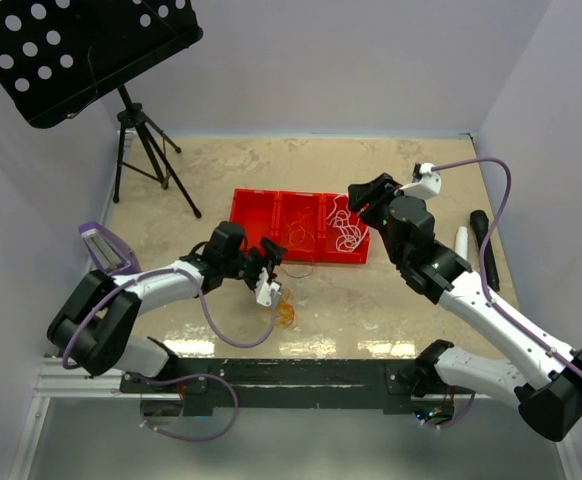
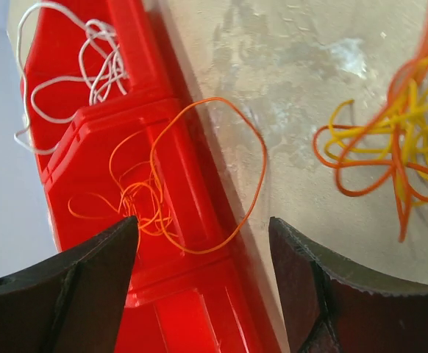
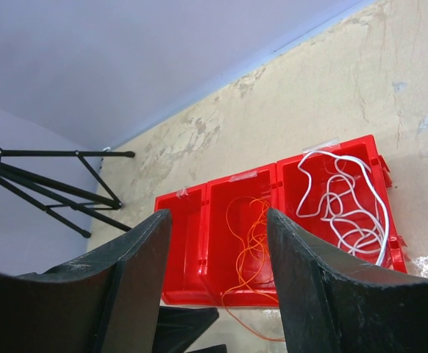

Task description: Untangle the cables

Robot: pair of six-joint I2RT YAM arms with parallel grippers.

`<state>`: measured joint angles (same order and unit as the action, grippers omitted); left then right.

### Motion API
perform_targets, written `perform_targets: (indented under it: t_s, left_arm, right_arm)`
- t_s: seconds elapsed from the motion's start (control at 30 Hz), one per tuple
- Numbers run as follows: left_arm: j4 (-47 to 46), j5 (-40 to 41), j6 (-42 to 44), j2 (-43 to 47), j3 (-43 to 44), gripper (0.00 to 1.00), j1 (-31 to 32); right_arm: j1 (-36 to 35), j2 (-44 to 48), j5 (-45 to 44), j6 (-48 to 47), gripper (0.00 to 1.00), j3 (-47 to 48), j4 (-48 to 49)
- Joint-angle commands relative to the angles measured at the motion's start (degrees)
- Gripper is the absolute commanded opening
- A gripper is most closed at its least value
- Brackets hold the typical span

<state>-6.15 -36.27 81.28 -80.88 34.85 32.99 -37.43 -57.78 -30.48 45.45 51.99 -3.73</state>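
Next, my left gripper lowers beside the tray's near side and closes on the thin orange cable's loop [image 2: 240,229], since it hangs outside the tray's middle section.
A red three-compartment tray [image 1: 254,203] lies mid-table. A white cable [image 1: 346,230] fills its right compartment. A thin orange cable [image 1: 299,238] lies in the middle one, and a loop of it [image 2: 264,158] hangs over the near wall onto the table. A small orange and yellow tangle [image 1: 285,310] lies on the table nearer me and shows in the left wrist view [image 2: 394,147]. My left gripper [image 1: 274,265] is open and empty over the tray's near wall [image 2: 199,294]. My right gripper [image 1: 366,195] is open and empty, high above the tray [image 3: 188,209]. I see no separate red cable.
A black perforated music stand [image 1: 81,50] on a tripod [image 1: 141,150] stands at the back left. A black bar [image 1: 483,240] and a white tube [image 1: 461,243] lie at the right. Purple walls close off the table at the back and sides.
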Motion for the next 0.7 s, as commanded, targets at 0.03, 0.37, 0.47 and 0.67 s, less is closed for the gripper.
perform_targets:
  t_s: [0.03,0.37,0.47,0.67]
  left_arm:
    - [-6.4,-5.9,18.6,-4.7,-1.7,0.76,-0.9]
    - [-13.2,-5.8,33.7,-11.0,-5.4,0.69,-1.0]
    - [-13.2,-5.3,36.0,-12.7,-4.5,0.65,-1.0]
    - [-11.4,-4.9,36.0,-14.6,-2.2,0.50,-1.0]
  right_arm:
    - [0.3,0.9,-0.4,0.0,0.59,1.1,1.4]
    - [0.3,1.8,-1.2,-1.0,0.59,1.1,1.7]
    - [0.3,2.3,-1.5,-1.2,0.59,1.0,1.8]
    - [0.4,2.7,-2.2,-1.4,0.59,1.1,1.3]
